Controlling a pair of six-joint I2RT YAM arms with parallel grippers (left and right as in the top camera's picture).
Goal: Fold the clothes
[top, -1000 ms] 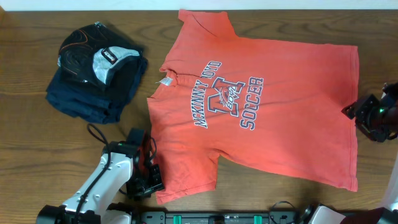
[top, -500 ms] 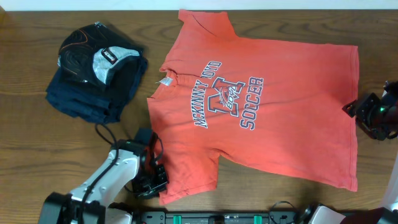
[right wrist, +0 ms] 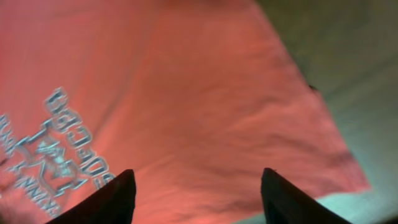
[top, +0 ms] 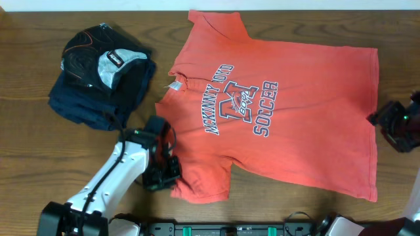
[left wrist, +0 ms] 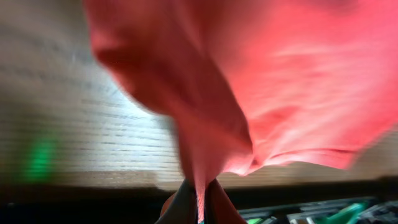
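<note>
My right gripper should next move its open fingers back toward the base and down onto the shirt's near hem corner (top: 373,196) (right wrist: 359,182), which lies flat below.
The coral-red T-shirt (top: 289,111) lies spread on the table, chest lettering up, collar to the left. My left gripper (top: 168,176) is shut on the shirt's near-left sleeve and holds it lifted off the wood; in the left wrist view the red cloth (left wrist: 205,93) hangs pinched between the fingers (left wrist: 200,205). My right gripper (top: 384,121) is open beside the shirt's right hem. In the right wrist view its fingers (right wrist: 196,199) stand wide apart above the flat red cloth (right wrist: 205,106).
A pile of folded navy and black garments (top: 102,75) with a grey-white patterned piece on top lies at the far left. Bare wooden table (top: 52,157) surrounds the shirt. A black cable loops near the left arm.
My left gripper has moved up and to the right with the sleeve, dragging the sleeve's edge inward. The right gripper has shifted slightly to the right.
</note>
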